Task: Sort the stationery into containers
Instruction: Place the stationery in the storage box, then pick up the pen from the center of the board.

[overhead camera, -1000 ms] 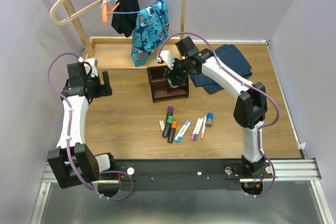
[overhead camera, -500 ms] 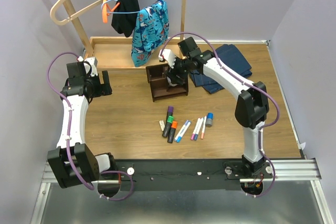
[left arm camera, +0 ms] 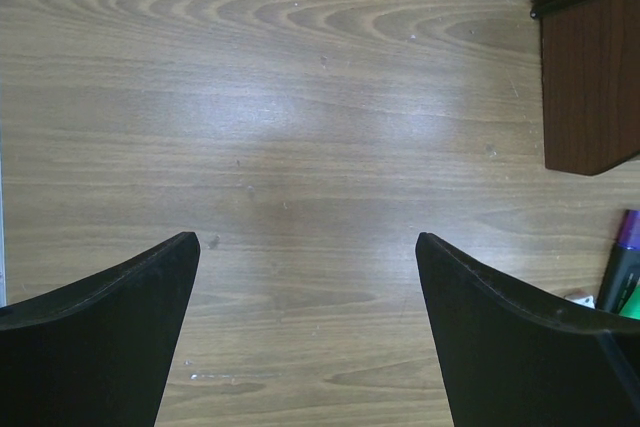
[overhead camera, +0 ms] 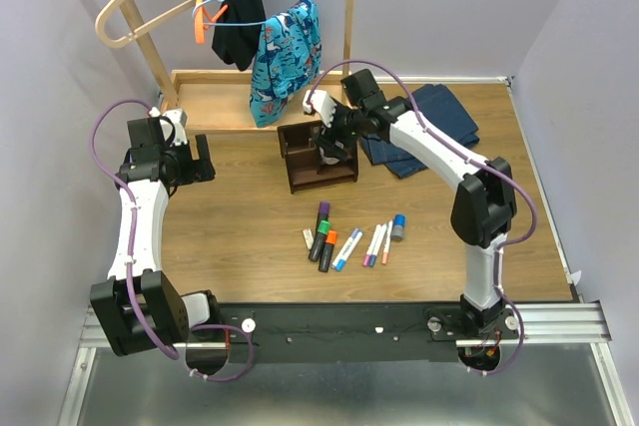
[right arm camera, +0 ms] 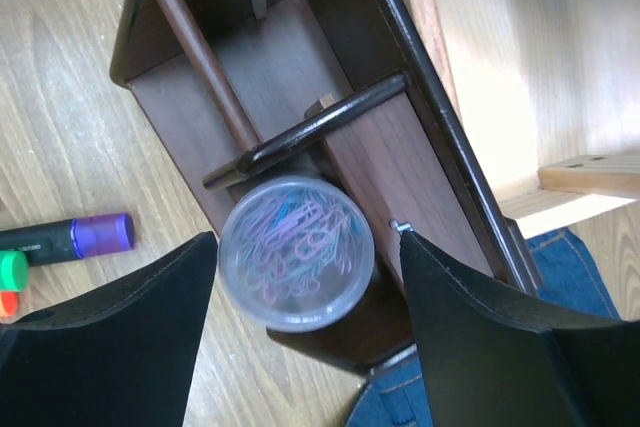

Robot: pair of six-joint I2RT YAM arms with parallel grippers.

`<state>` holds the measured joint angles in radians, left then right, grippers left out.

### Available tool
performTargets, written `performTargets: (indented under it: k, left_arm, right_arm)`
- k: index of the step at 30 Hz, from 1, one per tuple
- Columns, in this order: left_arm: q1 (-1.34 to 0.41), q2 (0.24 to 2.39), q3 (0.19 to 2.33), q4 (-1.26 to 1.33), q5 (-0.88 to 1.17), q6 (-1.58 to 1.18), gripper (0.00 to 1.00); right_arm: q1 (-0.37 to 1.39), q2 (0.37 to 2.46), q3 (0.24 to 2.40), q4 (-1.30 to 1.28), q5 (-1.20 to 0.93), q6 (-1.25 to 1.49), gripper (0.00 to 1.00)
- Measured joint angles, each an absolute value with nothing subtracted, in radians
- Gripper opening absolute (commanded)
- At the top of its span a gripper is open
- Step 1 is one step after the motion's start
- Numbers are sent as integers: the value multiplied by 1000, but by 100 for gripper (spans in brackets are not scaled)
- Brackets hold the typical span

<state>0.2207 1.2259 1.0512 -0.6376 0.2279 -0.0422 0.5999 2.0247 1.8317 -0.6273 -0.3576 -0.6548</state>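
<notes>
The green marker is outside the organiser [overhead camera: 305, 172]. I will move my left gripper to the right in the top view and down onto the marker's green cap [overhead camera: 323, 227].
The clear round tub [right arm camera: 296, 253], full of coloured paper clips, sits in an end compartment of the dark brown organiser [right arm camera: 300, 67]. My right gripper [right arm camera: 308, 237] hangs over it, open, with a gap between the tub and its right finger. In the top view this gripper [overhead camera: 334, 142] is above the organiser [overhead camera: 305, 172]. Purple [overhead camera: 322, 214], green [overhead camera: 319, 239] and orange [overhead camera: 328, 249] markers, thin pens [overhead camera: 374, 244], an eraser [overhead camera: 308, 237] and a blue-capped bottle [overhead camera: 397, 227] lie on the table. My left gripper [overhead camera: 203, 160] is open over bare wood [left arm camera: 305, 237].
Folded blue jeans [overhead camera: 424, 127] lie right of the organiser, close under my right arm. A pale wooden tray [overhead camera: 215, 107] with tall posts stands at the back, with hangers and clothes [overhead camera: 285, 47] above it. The left wrist view catches the organiser's corner [left arm camera: 590, 87].
My right gripper's jaws have spread wider and let go of the clear tub at the organiser. The left arm has not moved.
</notes>
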Motion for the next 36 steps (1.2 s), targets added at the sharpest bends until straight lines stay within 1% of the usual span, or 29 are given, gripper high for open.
performTargets:
  k: [5,9,14,17,18,21,24,25,27,28,30,32,33,36]
  left_arm:
    - [220,1220,1051,-638,251,-38,99]
    - [201,1194,1050,-638,266,-20,99]
    - [120,1132,1050,-679,295,59,99]
    - [5,1076,1037,-718,324,117,98]
    - [-65,1051,1030,-738,335,133,97]
    - [-202,1013,1010,-773,356,147,89]
    - [-297,1005,985,-782,380,128,86]
    - [-329,1008,971,-783,383,109,81]
    - [-364,1024,963,-788,382,81,77]
    - [-378,1040,963,-786,379,59,72]
    - [-406,1088,968,-778,374,12,70]
    - [-424,1132,974,-765,356,-35,64]
    - [-434,1155,977,-759,344,-56,63]
    - [-473,1213,994,-752,287,-135,63]
  right_arm:
    - [600,1961,1796,-629,-355,-653,82]
    - [600,1865,1747,-635,-355,-636,82]
    - [600,1724,1648,-635,-356,-573,82]
    - [600,1613,1512,-628,-357,-491,81]
    - [600,1565,1445,-627,-353,-448,81]
    - [600,1474,1303,-624,-322,-334,81]
    - [600,1404,1209,-619,-260,-228,81]
    - [595,1374,1174,-614,-229,-189,81]
    - [582,1337,1148,-614,-181,-144,81]
    - [571,1324,1143,-610,-146,-121,82]
    - [538,1307,1142,-593,-91,-94,82]
    - [499,1298,1141,-572,-28,-58,82]
    - [452,1291,1139,-553,28,-22,82]
    - [364,1279,1122,-523,109,46,81]
